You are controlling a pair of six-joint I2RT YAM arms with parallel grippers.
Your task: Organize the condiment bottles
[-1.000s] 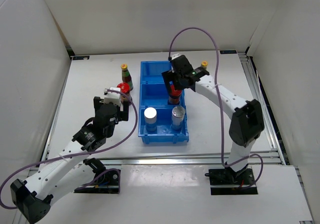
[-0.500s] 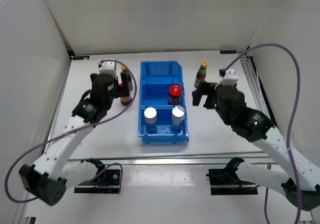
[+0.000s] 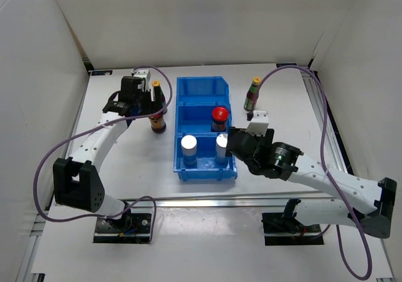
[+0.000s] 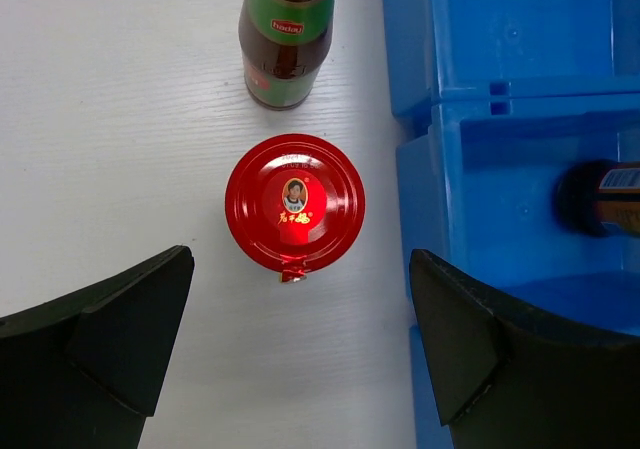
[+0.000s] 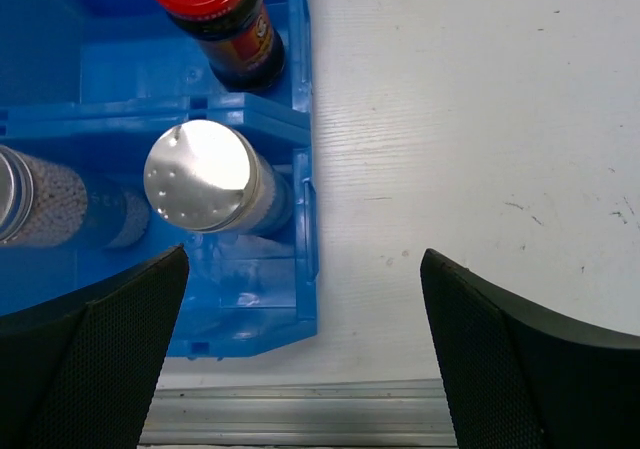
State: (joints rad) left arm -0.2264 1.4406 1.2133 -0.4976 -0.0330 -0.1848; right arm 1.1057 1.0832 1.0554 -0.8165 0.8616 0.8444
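Observation:
My left gripper should go down until its open fingers are on both sides of the squat bottle's red lid (image 3: pixel 157 115) (image 4: pixel 295 204), then close on that lid, since the lid lines up between them.
In the left wrist view a squat red-lidded bottle (image 4: pixel 295 202) stands on the white table, with a slim dark bottle (image 4: pixel 287 34) just beyond it. My left gripper (image 4: pixel 300 369) is open above them, nothing between its fingers. From above, that gripper (image 3: pixel 146 105) partly hides both bottles (image 3: pixel 157 124). The blue bin (image 3: pixel 204 87) holds a second red-lidded bottle (image 3: pixel 219 114) in its middle compartment and two silver-topped bottles (image 3: pixel 189 144) at the front. My right gripper (image 3: pixel 235 142) is open at the bin's front right corner, over one silver top (image 5: pixel 200 176). Another slim yellow-capped bottle (image 3: pixel 253 93) stands right of the bin.
The bin's far compartment (image 4: pixel 520 19) holds nothing. White walls close in the table on three sides. A metal rail (image 5: pixel 300 424) runs along the near table edge just below the bin. Purple cables loop from both arms.
My right gripper left the bin's middle compartment, where the red-lidded bottle now stands, and swung round to the bin's front right corner. My left gripper moved back to the two bottles left of the bin.

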